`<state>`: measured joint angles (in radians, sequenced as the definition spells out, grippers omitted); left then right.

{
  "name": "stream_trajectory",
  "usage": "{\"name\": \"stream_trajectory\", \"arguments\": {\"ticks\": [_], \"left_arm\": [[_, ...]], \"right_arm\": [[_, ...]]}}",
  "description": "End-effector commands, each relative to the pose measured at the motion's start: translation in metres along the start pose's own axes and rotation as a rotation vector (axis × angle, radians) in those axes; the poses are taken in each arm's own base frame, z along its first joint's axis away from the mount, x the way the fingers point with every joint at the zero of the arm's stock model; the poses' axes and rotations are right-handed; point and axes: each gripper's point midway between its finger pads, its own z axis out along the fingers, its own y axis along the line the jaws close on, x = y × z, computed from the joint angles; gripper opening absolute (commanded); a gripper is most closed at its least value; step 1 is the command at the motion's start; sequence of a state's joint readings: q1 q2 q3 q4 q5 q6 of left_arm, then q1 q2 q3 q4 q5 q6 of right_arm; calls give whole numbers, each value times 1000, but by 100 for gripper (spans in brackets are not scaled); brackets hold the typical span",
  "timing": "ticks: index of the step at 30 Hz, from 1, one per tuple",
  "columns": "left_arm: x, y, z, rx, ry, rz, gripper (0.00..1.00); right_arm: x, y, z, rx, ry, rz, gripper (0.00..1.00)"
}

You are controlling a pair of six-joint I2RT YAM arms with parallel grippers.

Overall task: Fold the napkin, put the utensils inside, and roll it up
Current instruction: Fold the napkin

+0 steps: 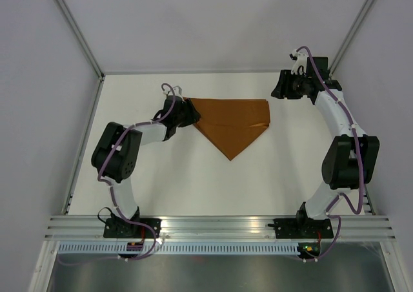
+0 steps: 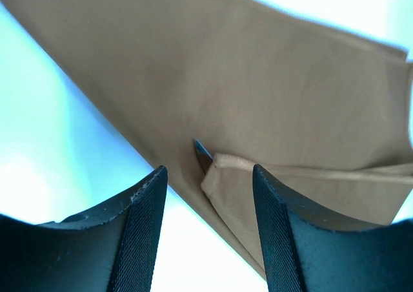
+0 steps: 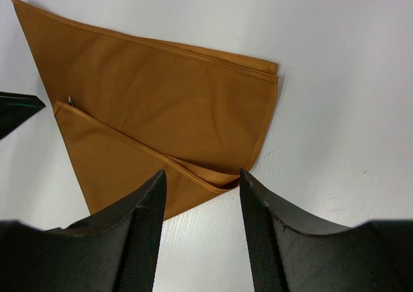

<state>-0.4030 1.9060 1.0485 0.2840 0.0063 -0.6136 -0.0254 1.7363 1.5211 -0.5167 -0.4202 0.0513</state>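
Observation:
I need to move my left gripper outward and to the left in the top view next, onto the napkin's far pointed corner, because it lies unfolded past the knife.
The rust-orange napkin (image 1: 232,125) lies folded into a downward-pointing triangle at the table's middle back, with its lower part folded up over the rest. My left gripper (image 1: 192,115) is open at its left corner. In the left wrist view the gripper (image 2: 208,169) has its jaws astride the folded-over corner of the napkin (image 2: 258,85). A thin dark sliver (image 2: 202,155) pokes out from under that fold; the rest of the knife is hidden. My right gripper (image 1: 279,89) is open and empty just right of the napkin's right corner. In the right wrist view the gripper (image 3: 201,172) hovers above the napkin (image 3: 168,104).
The white table (image 1: 193,182) is walled by grey panels on the left, back and right. An aluminium rail (image 1: 219,224) carrying both arm bases runs along the near edge. A left finger (image 3: 16,108) shows at the left edge of the right wrist view.

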Motion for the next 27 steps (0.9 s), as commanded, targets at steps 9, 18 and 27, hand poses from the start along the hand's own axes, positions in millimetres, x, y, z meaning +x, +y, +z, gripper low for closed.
{"name": "stream_trajectory", "arguments": {"ticks": [9, 18, 27], "left_arm": [[-114, 51, -19, -50, -179, -213, 58], [-127, 85, 34, -103, -128, -248, 56], [-115, 102, 57, -139, -101, -280, 56]], "right_arm": [[-7, 3, 0, -5, -10, -9, 55], [-8, 2, 4, -7, -2, -18, 55], [-4, 1, 8, -16, 12, -21, 55]]}}
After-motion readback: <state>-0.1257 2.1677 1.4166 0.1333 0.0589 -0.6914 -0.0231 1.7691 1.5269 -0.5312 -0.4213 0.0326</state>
